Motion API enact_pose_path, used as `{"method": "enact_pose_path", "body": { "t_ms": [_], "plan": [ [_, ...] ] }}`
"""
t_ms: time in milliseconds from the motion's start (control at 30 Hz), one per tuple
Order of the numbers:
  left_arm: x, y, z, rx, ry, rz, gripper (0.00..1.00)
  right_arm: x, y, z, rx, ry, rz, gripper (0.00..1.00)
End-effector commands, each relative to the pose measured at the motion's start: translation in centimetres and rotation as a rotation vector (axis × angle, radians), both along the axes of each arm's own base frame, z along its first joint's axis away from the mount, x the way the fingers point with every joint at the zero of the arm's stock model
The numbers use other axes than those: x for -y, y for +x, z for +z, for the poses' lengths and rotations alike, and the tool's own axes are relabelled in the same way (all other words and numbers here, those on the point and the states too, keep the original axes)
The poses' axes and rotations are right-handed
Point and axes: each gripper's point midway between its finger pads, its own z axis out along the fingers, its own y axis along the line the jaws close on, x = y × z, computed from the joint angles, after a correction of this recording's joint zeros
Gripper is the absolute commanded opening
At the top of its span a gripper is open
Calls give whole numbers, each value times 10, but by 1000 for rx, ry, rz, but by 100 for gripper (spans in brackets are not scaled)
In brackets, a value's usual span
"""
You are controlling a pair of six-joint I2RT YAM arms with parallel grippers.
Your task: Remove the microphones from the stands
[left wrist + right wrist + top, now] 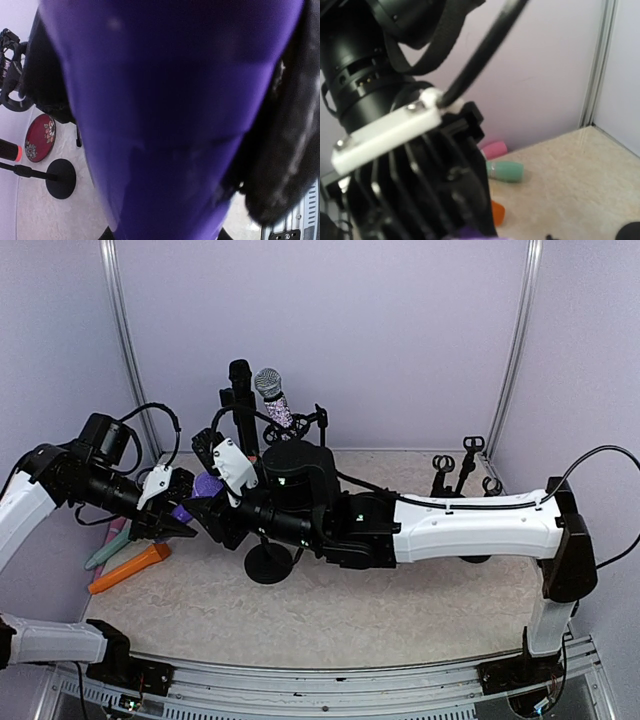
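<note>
The bare tabletop (150,582) beside the orange microphone is clear, so my left gripper should next move away from the stand and down to release the microphone there.
A purple microphone (205,485) sits at the left-centre of the table, above a black stand with a round base (268,562). My left gripper (183,512) comes in from the left and is shut on it. The purple body (165,120) fills the left wrist view, with the dark finger ends just showing at either side at the bottom edge. My right gripper (225,515) reaches across from the right, close against the microphone and the stand's top. Its fingers are lost in the dark cluster. The right wrist view shows mostly the left gripper's black body and a purple sliver (470,234).
Orange (130,568), green (105,550) and pink (118,527) microphones lie by the left wall. A silver-headed microphone (272,392) and a black one (240,380) stand at the back. Empty black stands (455,470) are at the back right. A red flowered plate (40,137) lies on the table.
</note>
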Motion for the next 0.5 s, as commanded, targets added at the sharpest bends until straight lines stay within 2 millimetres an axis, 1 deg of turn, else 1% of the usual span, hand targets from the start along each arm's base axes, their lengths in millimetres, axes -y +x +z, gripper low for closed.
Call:
{"method": "enact_pose_path", "body": {
  "t_ms": [0,33,100,200,267,333,400,467],
  "plan": [
    [-36,17,-54,-71,161,166,10,25,-2,27,18,59,-27,62],
    [-45,19,-65,-72,187,184,9,32,-2,30,15,65,-30,65],
    [-70,26,-88,-75,244,251,8,48,-2,31,-3,75,-40,70],
    [-108,32,-129,-83,354,342,5,73,-3,30,-39,96,-54,71],
    [-133,33,-156,-102,426,408,5,88,-2,24,-68,103,-68,71],
    [-151,34,-179,-109,489,457,5,101,3,14,-108,107,-83,71],
    [-164,31,-197,-126,535,492,6,112,8,2,-147,110,-102,69],
    [-174,27,-215,-129,581,519,8,121,16,-17,-207,95,-117,67]
  ]
}}
